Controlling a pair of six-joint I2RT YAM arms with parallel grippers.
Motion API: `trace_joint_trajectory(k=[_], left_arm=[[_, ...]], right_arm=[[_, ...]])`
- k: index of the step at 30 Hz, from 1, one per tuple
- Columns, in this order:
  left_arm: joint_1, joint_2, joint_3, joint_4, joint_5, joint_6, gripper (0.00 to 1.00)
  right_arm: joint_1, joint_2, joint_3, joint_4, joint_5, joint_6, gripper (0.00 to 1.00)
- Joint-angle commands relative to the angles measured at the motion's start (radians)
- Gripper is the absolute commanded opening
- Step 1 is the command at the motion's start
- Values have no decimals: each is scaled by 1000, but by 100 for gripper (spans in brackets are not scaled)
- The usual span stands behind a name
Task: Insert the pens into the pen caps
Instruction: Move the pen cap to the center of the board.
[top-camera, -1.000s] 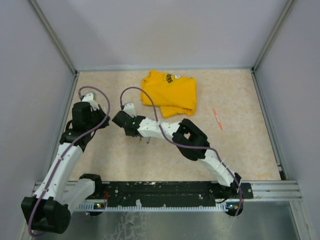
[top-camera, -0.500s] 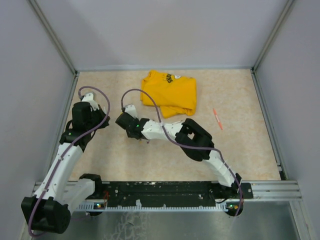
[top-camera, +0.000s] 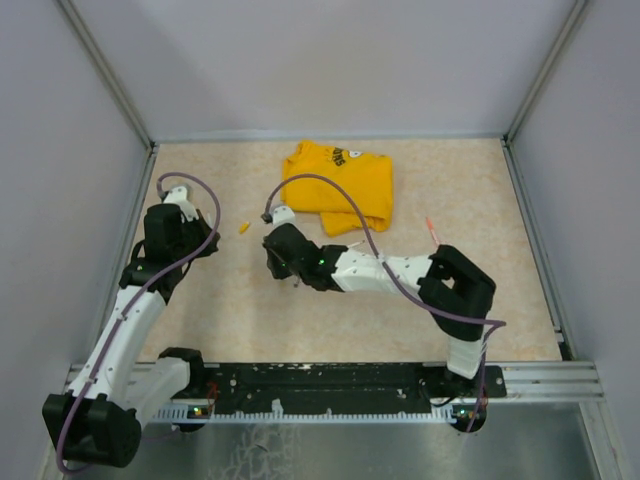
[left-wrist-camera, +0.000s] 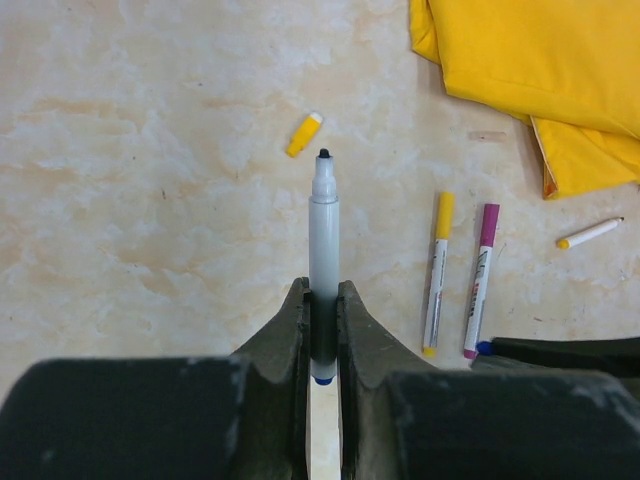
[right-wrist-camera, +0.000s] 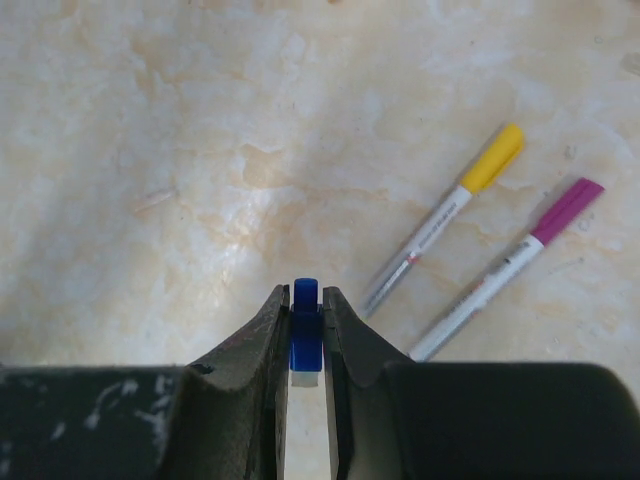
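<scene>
The right gripper carries the blue cap (right-wrist-camera: 305, 335) back and toward the right in the top view next, over open table before its release, as capped pens lie alongside.
My left gripper (left-wrist-camera: 322, 292) is shut on a white pen (left-wrist-camera: 323, 230) whose bare dark tip points forward, above the table. A loose yellow cap (left-wrist-camera: 304, 134) (top-camera: 243, 228) lies just beyond that tip. My right gripper (right-wrist-camera: 305, 295) is shut on a small blue cap (right-wrist-camera: 305, 335), low over the table near its middle (top-camera: 275, 262). Beside it lie a yellow-capped pen (right-wrist-camera: 445, 215) and a magenta-capped pen (right-wrist-camera: 510, 265). A white pen with a bare yellow tip (left-wrist-camera: 590, 233) rests near the T-shirt. An orange pen (top-camera: 434, 238) lies far right.
A folded yellow T-shirt (top-camera: 340, 185) lies at the back centre of the beige table. Grey walls and metal posts close in the left, right and back sides. The right arm's elbow (top-camera: 460, 285) stands over the right part of the table.
The right arm has swung to the right and drawn its gripper back toward the middle, uncovering the yellow cap. The left arm has not moved.
</scene>
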Motion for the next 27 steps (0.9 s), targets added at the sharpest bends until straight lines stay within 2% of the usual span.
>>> trace_joint_trajectory(k=[1,10,13,16,20,27], left_arm=[[5,-4,-8,25,48,36,0],[1,41,-5,60,313,90,0],[-20,54,-11,73,360,76,0],[-90,62,-7,74,329,62,0],[-240,68,-11,89,224,21,0],[-416,83,-23,121,186,0,0]], right_arm=[[-13,-163,-135,57,-9,-27,4],[-87,-474,-466,-63,-32,-38,4],[-111,-567,-558,-91,-25,-50,5],[-133,-637,-632,-101,-25,-58,5],[-138,-680,-687,-89,-34,-83,5],[-138,-608,-685,-80,-80,-136,10]])
